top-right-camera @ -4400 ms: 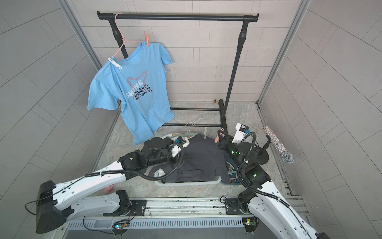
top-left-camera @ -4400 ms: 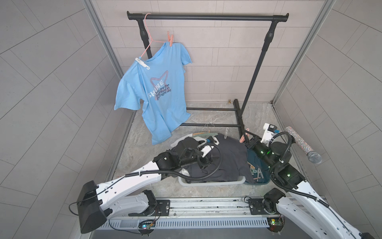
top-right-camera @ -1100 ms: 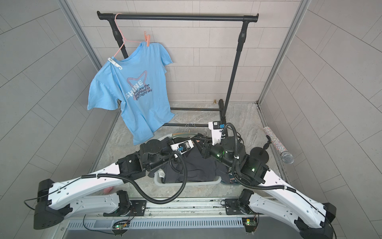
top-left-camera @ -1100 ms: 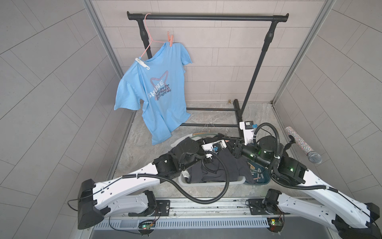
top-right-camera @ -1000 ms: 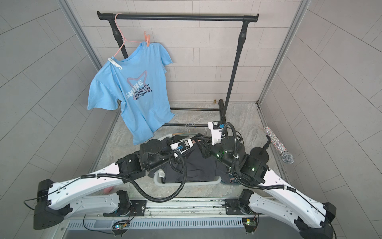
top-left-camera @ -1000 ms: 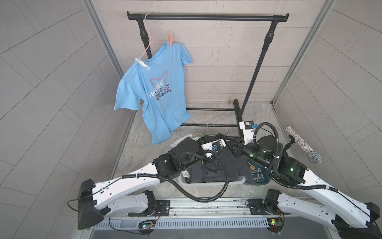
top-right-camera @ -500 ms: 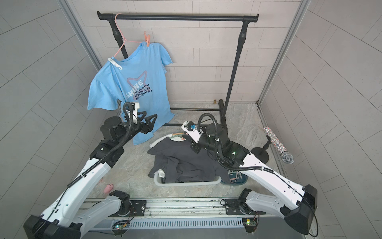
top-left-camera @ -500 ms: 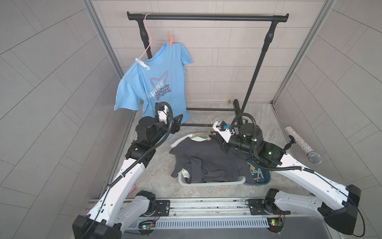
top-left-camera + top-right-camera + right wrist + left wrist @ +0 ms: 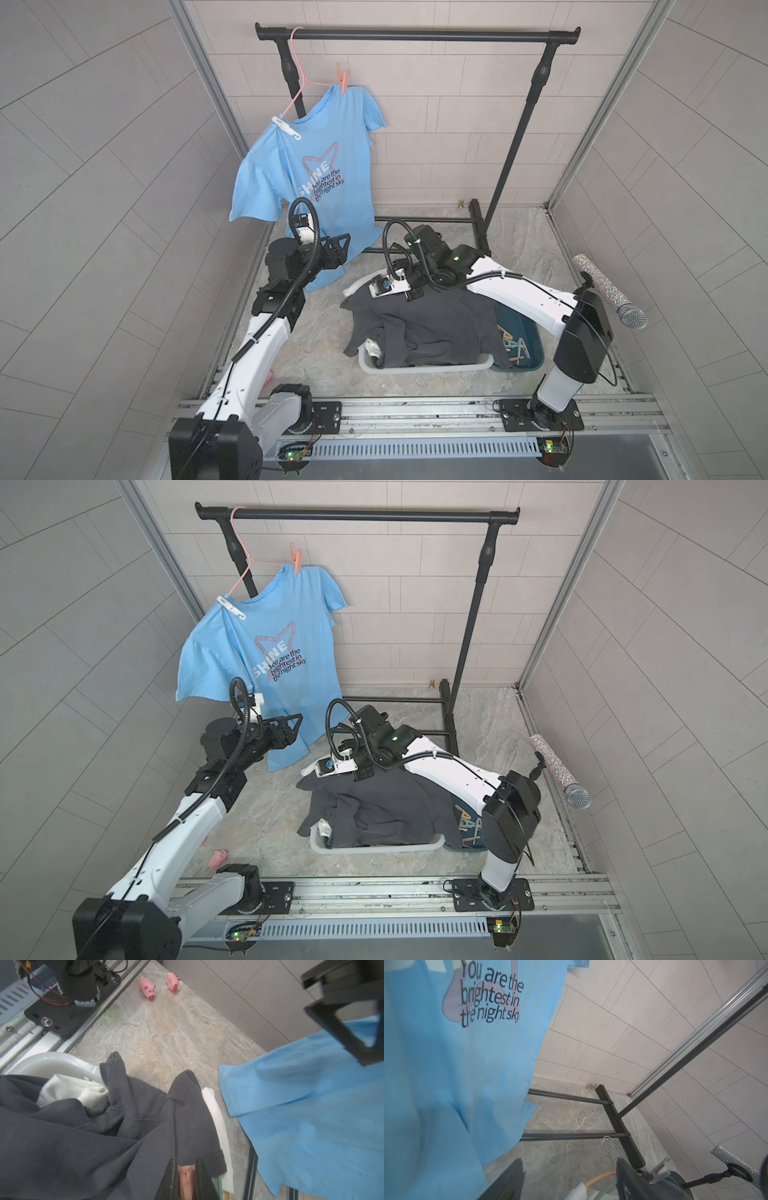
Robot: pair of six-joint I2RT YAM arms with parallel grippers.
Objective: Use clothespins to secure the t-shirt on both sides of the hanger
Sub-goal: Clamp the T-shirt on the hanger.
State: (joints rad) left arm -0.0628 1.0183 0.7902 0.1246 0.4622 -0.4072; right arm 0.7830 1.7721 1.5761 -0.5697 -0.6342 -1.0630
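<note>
The dark garment's left shoulder in the top view is not pinned yet, so I will move my right gripper outward over the dark garment to the white strip at its far edge [image 9: 365, 281] [image 9: 220, 1136] and let go of the clothespin.
A light blue t-shirt [image 9: 286, 174] hangs on a pink hanger [image 9: 297, 89] from the black rack in both top views. A coral clothespin [image 9: 343, 81] grips its far shoulder and a white clothespin [image 9: 286, 128] its near shoulder. My left gripper [image 9: 345, 251] is open and empty in front of the shirt's lower hem; the left wrist view shows its fingers [image 9: 512, 1176] wide apart. My right gripper [image 9: 185, 1160] is shut on a coral pink clothespin [image 9: 185, 1178], low over the dark garment beside the shirt's hem [image 9: 291, 1105].
A white basket [image 9: 419, 368] holds a dark grey garment [image 9: 428, 328]. A teal bin [image 9: 530, 353] beside it holds several clothespins [image 9: 515, 347]. Spare hangers [image 9: 608, 1147] lie by the rack's foot [image 9: 478, 224]. A microphone [image 9: 606, 293] stands at the right. Two pink pig toys [image 9: 147, 988] lie near the rail.
Only the left arm has left the basket. The left arm has swung up and left to the blue shirt's hem with its gripper open. The right gripper has moved left over the dark garment, closing on the clothespin.
</note>
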